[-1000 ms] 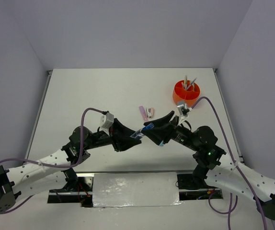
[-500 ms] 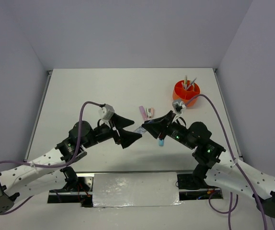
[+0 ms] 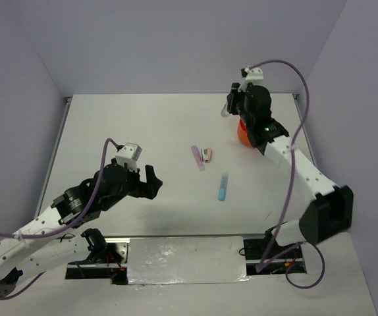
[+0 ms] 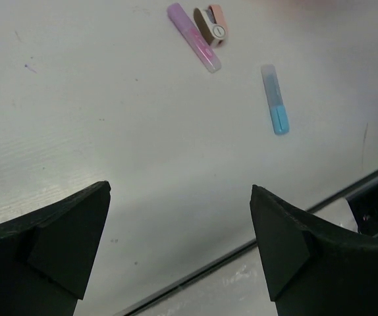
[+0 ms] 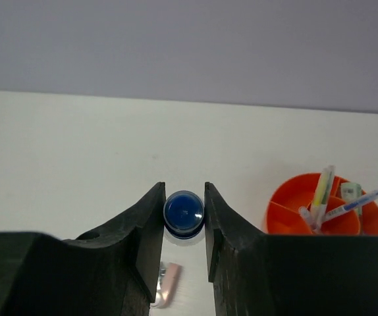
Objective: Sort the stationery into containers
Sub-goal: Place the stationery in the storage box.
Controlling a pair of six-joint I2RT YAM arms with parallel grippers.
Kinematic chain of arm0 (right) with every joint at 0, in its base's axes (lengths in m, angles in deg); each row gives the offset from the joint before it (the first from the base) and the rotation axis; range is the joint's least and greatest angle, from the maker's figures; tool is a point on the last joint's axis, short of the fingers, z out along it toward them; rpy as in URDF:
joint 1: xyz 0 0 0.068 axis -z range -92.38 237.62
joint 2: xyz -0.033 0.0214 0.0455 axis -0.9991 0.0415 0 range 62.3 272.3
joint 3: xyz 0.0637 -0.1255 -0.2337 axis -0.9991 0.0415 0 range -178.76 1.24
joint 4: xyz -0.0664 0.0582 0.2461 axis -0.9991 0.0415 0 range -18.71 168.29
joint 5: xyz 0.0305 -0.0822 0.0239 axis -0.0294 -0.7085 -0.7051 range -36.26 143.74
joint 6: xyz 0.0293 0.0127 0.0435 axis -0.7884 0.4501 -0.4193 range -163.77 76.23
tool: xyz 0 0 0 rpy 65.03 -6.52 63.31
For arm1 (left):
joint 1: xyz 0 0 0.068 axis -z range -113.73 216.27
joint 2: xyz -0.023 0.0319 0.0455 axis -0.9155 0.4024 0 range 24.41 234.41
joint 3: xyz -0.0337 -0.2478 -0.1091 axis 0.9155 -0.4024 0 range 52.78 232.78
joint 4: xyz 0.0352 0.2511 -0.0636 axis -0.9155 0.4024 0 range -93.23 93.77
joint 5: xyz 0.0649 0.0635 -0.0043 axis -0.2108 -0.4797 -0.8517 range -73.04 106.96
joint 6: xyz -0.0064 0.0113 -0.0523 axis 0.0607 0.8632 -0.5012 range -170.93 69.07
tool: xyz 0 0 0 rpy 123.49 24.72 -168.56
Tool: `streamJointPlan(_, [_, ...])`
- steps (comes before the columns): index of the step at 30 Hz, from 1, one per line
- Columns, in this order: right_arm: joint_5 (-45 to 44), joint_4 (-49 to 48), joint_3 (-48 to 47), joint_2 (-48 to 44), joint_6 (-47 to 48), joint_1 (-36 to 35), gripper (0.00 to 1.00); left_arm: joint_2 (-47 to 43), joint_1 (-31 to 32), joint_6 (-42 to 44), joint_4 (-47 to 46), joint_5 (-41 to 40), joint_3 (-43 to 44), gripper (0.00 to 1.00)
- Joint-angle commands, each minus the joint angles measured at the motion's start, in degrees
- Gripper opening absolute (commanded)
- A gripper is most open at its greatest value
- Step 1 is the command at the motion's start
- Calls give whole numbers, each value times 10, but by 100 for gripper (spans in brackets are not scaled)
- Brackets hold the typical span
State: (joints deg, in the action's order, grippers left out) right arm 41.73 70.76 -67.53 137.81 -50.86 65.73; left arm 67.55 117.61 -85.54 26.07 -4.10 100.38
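Observation:
My right gripper shifts over the orange container's pen-free far section (image 3: 242, 124) (image 5: 297, 191) next, lowers and releases the marker. That section lies below it, to the right in its wrist view.
My right gripper (image 3: 230, 108) is raised beside the orange container (image 3: 241, 136), which the arm mostly hides in the top view. It is shut on a marker with a round dark-blue cap (image 5: 184, 213), seen end-on between the fingers (image 5: 151, 224). The orange container (image 5: 288, 209) sits to the right in the right wrist view, with several pens (image 5: 324, 192) standing in it. My left gripper (image 3: 151, 181) hangs open and empty over the near left table. A purple marker (image 3: 197, 157), a small pink item (image 3: 206, 155) and a light-blue marker (image 3: 224, 187) lie mid-table.
In the left wrist view the purple marker (image 4: 194, 36), pink item (image 4: 212, 24) and blue marker (image 4: 275, 99) lie beyond my open left gripper (image 4: 180, 191). The table's near edge with a metal strip (image 4: 242, 276) runs just below. Grey walls enclose the table.
The left gripper opened, let go of the marker and drew back to the left. The right gripper closed on it and swung up and back to the orange container.

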Motion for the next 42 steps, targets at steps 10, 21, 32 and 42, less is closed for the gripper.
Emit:
streamJointPlan(10, [-64, 119, -321, 302, 130, 55, 0, -125, 5, 75, 34, 113, -7, 99])
streamJointPlan(21, [-115, 200, -356, 352, 112, 92, 0, -109, 5, 86, 35, 127, -4, 99])
streamJointPlan(32, [-91, 221, -352, 359, 116, 116, 0, -117, 6, 88, 30, 136, -7, 99])
streamJointPlan(42, [-71, 213, -334, 363, 104, 130, 9, -117, 6, 88, 30, 135, -7, 99])
